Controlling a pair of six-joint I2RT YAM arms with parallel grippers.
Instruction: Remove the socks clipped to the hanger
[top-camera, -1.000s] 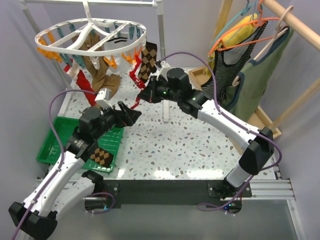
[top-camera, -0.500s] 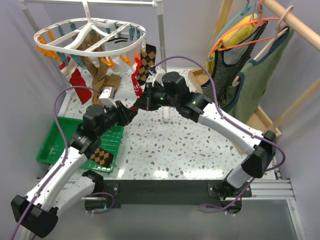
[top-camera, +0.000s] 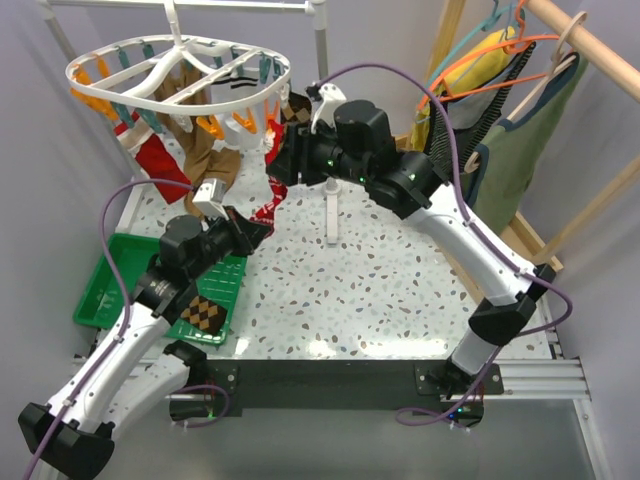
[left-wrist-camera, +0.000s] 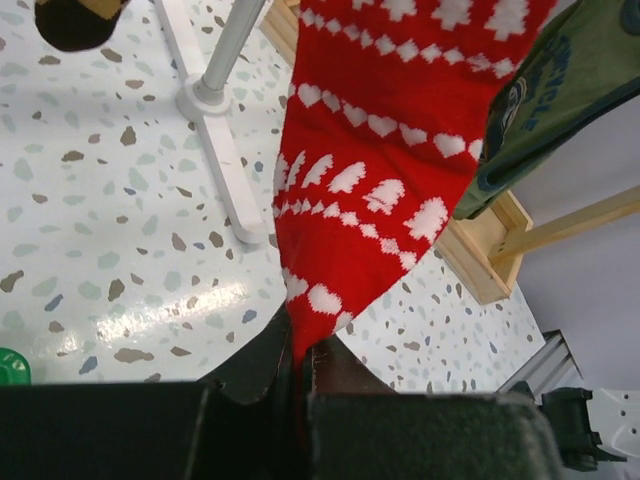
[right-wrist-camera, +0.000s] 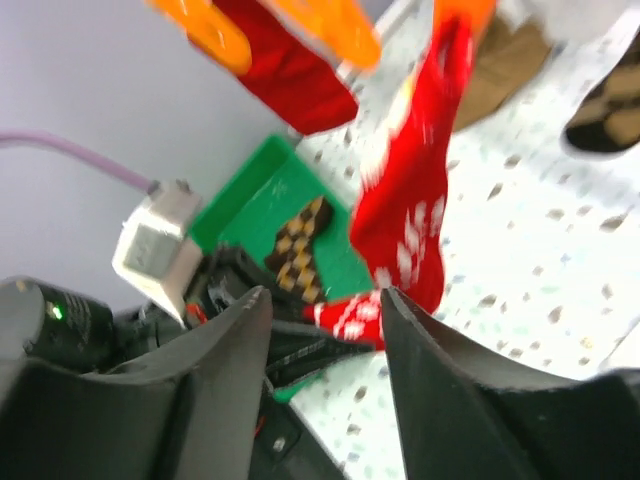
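Note:
I should next swing my left gripper back over the green tray (left-wrist-camera: 13, 368), to the left in the top view, and let go of the sock where an argyle one rests.
The white oval hanger (top-camera: 72, 75) hangs at the back left with several socks clipped to it. Among them are a plain red one (top-camera: 152, 158), a tan-brown one (top-camera: 205, 150) and an argyle one (top-camera: 296, 112). A red sock with white patterns (top-camera: 270, 175) hangs from an orange clip (right-wrist-camera: 465, 15) on the near right rim. My left gripper (top-camera: 260, 228) is shut on this sock's lower end (left-wrist-camera: 380, 170), which is pinched between the jaws (left-wrist-camera: 300, 355). My right gripper (top-camera: 279, 163) stands open just beside the sock's upper part (right-wrist-camera: 410, 200), its fingers (right-wrist-camera: 245, 330) holding nothing.
A green tray (top-camera: 105, 290) at the front left holds an argyle sock (top-camera: 203, 313). A white stand post (top-camera: 331, 215) rises mid-table. At the right a wooden rack carries a striped tank top (top-camera: 470, 125) and a green garment (top-camera: 520, 150). A wooden tray (top-camera: 395, 150) lies behind.
My left gripper closed on the red patterned sock's lower end. My right gripper, shut before, opened and rose towards the hanger's rim.

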